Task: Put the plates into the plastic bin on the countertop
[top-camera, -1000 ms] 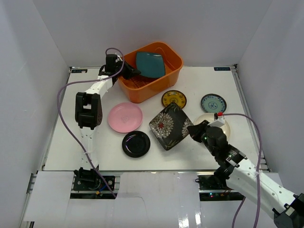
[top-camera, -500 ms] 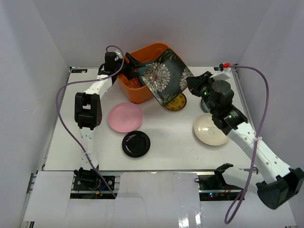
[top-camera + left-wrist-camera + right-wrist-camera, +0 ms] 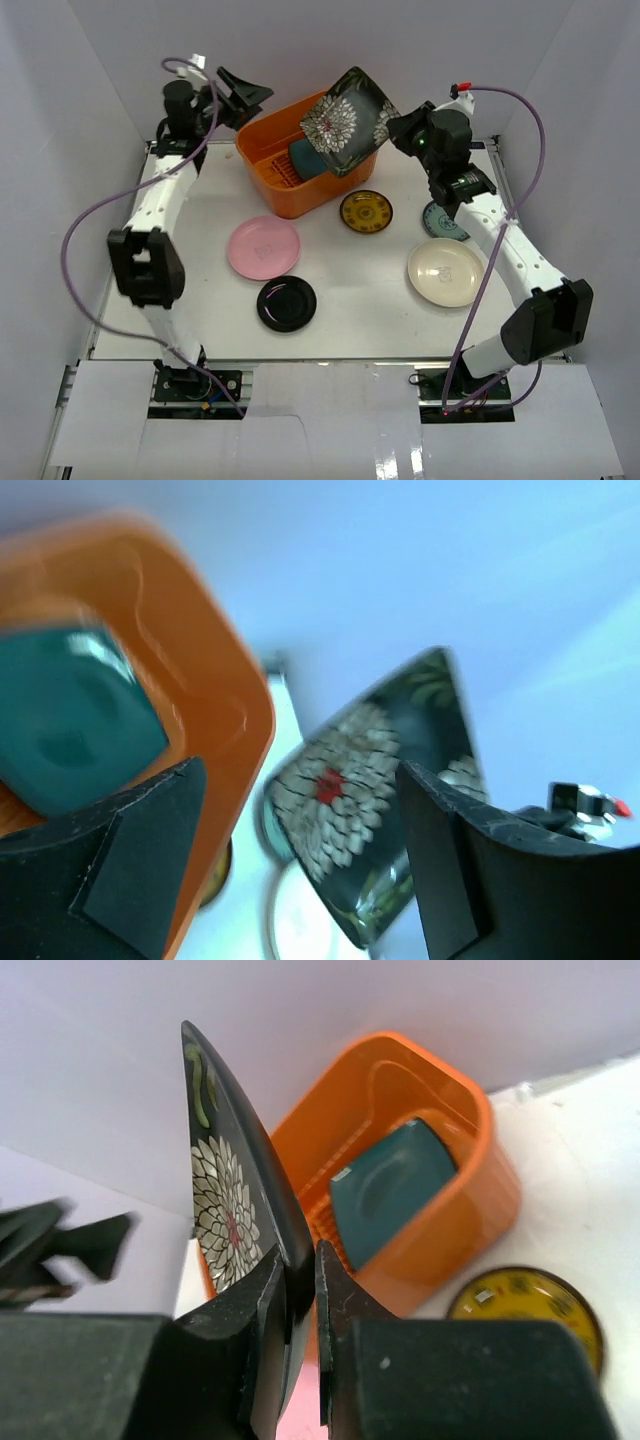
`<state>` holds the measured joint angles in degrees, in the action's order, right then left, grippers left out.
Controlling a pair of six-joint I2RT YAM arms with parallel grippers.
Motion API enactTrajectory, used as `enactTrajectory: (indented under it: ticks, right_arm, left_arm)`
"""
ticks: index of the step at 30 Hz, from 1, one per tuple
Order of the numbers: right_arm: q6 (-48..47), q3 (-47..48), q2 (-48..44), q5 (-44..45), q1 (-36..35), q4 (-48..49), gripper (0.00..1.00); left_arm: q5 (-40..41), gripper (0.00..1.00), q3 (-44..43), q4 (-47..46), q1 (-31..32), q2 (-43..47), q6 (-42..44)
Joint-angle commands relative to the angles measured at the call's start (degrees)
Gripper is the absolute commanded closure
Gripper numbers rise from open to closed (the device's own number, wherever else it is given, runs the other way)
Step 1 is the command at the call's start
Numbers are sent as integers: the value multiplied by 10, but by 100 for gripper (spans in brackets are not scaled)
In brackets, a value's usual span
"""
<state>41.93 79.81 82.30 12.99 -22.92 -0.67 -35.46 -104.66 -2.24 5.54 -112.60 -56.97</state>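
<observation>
My right gripper next needs to go down and to the left in the top view into the bin [image 3: 300, 200] to release, as the bin's bare bottom shows beside the teal plate.
The orange plastic bin [image 3: 300, 200] stands at the back of the white countertop [image 3: 360, 310], with a plain teal plate [image 3: 305, 158] leaning inside it. My right gripper [image 3: 398, 128] is shut on the edge of the square black flowered plate [image 3: 345, 120], holding it tilted in the air over the bin's right end. The right wrist view shows the jaws [image 3: 300, 1280] pinching that plate [image 3: 225, 1190] above the bin [image 3: 460, 1200]. My left gripper [image 3: 245, 95] hangs open and empty above the bin's back left corner. Pink [image 3: 263, 247], glossy black [image 3: 287, 303], cream [image 3: 445, 272] and yellow [image 3: 366, 211] plates lie on the countertop.
A teal-and-white patterned plate [image 3: 440, 222] lies at the right, partly hidden by my right arm. White walls close the left, back and right sides. In the left wrist view, the bin [image 3: 200, 680] and flowered plate [image 3: 370, 800] show between the open fingers.
The right arm lifted the flowered plate off the countertop and carried it over the bin. The left gripper opened, left the teal plate in the bin, and rose away to the back left.
</observation>
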Motion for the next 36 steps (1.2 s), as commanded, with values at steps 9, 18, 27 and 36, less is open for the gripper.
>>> enactTrajectory:
  ticks: [9, 18, 27, 36]
  right_arm:
    - [88, 254, 227, -72, -5, 118, 92]
    - [74, 387, 395, -82, -4, 66, 92]
    - [42, 340, 432, -61, -7, 63, 92]
    - [-69, 337, 443, -31, -21, 14, 32]
  left_arm:
    - [263, 19, 533, 65, -38, 500, 83]
    - [369, 16, 690, 192, -39, 623, 171]
    - [311, 13, 736, 169, -39, 535, 127]
    - [301, 17, 773, 68, -39, 448, 92]
